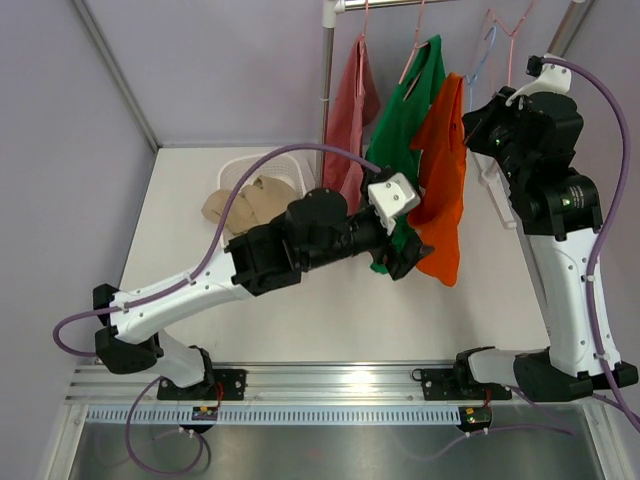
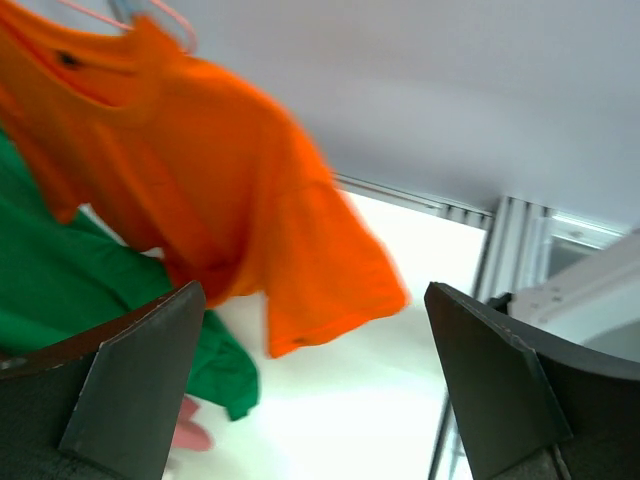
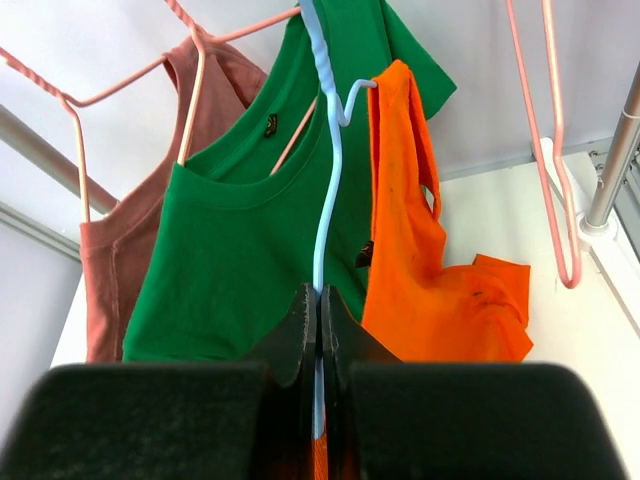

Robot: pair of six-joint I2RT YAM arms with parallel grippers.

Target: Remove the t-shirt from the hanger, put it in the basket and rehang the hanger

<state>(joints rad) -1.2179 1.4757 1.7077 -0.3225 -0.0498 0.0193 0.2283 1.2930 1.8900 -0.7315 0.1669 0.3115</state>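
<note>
I need to bring my left gripper down next and move it to the right in the top view, onto the hanging sleeve of the orange t-shirt.
An orange t-shirt (image 1: 446,180) hangs from the rack beside a green t-shirt (image 1: 403,125) and a pink top (image 1: 350,110). My right gripper (image 3: 320,300) is shut on a thin light-blue hanger (image 3: 321,200) that runs up between the green t-shirt (image 3: 230,250) and the orange t-shirt (image 3: 420,270). My left gripper (image 1: 408,255) is open and empty at the lower hems of the green and orange shirts. In the left wrist view the orange t-shirt (image 2: 230,170) and the green t-shirt (image 2: 60,290) hang beyond the wide-open left gripper (image 2: 315,360), touching neither finger.
A white basket (image 1: 240,170) with beige clothes stands at the back left of the table. The rack's upright pole (image 1: 326,90) stands left of the shirts. An empty pink hanger (image 3: 548,150) hangs right of the orange shirt.
</note>
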